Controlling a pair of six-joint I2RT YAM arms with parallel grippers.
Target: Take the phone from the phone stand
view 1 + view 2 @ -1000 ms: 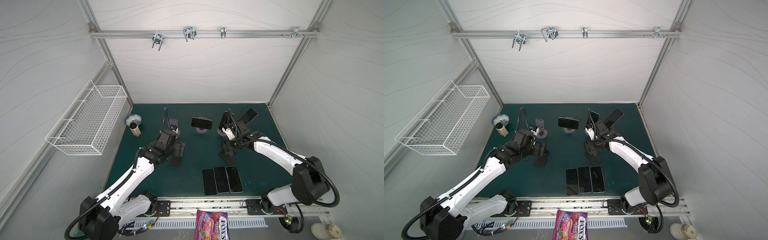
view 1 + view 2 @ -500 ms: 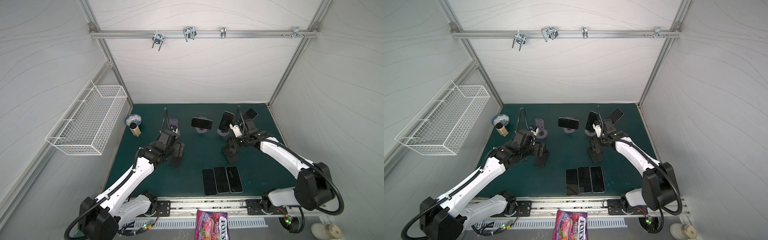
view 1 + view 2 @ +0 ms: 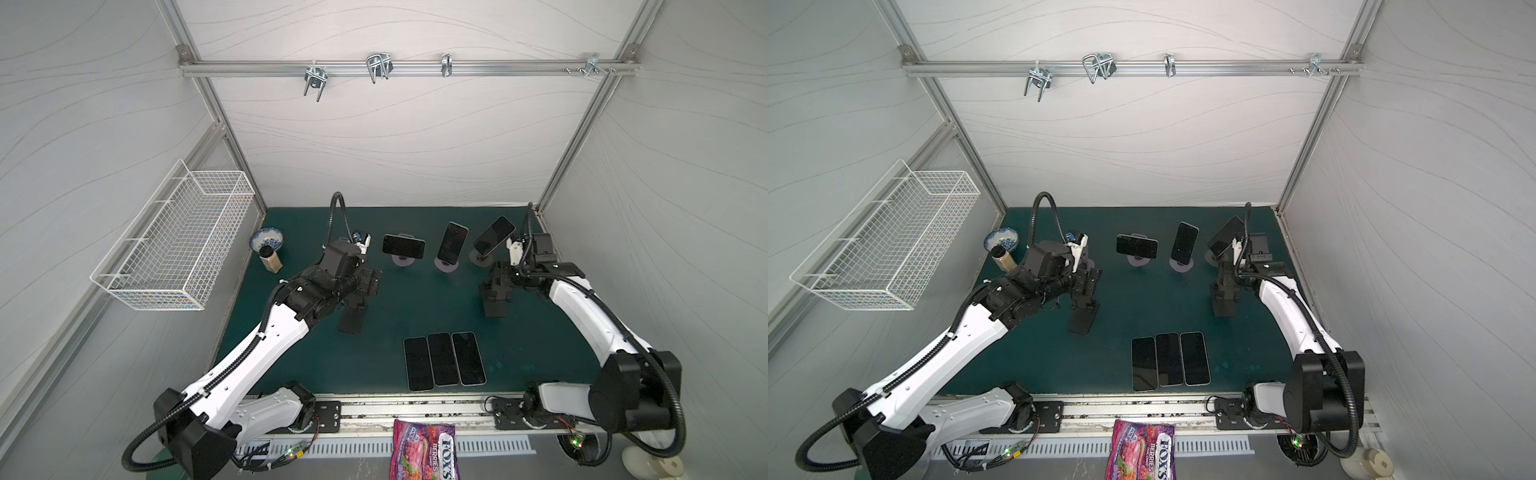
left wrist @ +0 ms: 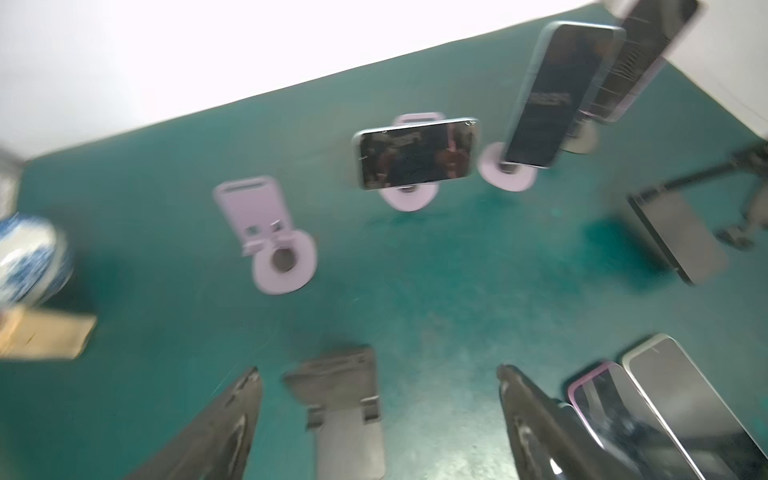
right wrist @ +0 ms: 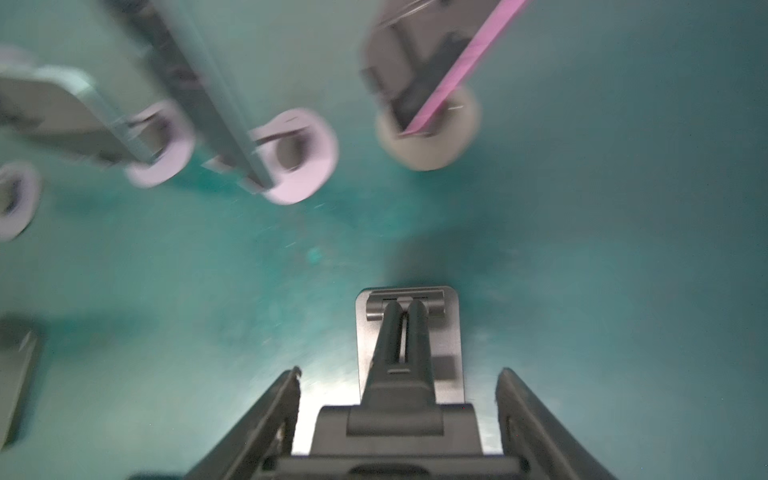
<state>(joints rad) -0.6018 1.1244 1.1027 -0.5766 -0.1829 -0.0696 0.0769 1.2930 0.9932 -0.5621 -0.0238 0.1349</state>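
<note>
I will move my right gripper outward toward the side and down, and let go of the stand on the bare mat that lies outward below the gripper, clear of phones.
Three dark phones sit on stands at the back of the green mat: a sideways phone on a purple phone stand, an upright phone, and a tilted phone. An empty purple stand is left of them. My left gripper hangs open over a folded black stand and holds nothing. My right gripper is in front of the tilted phone, shut on the top plate of an unfolded black stand. Whether that stand's base touches the mat is unclear.
Three phones lie flat side by side near the front edge. A blue-patterned bowl and a small jar stand at the back left. A wire basket hangs on the left wall. A candy bag lies off the mat in front.
My right gripper has moved right, away from the upright phone, and the black stand has travelled with it. Its jaws have narrowed. The left arm has moved up and back, away from the folded black stand.
</note>
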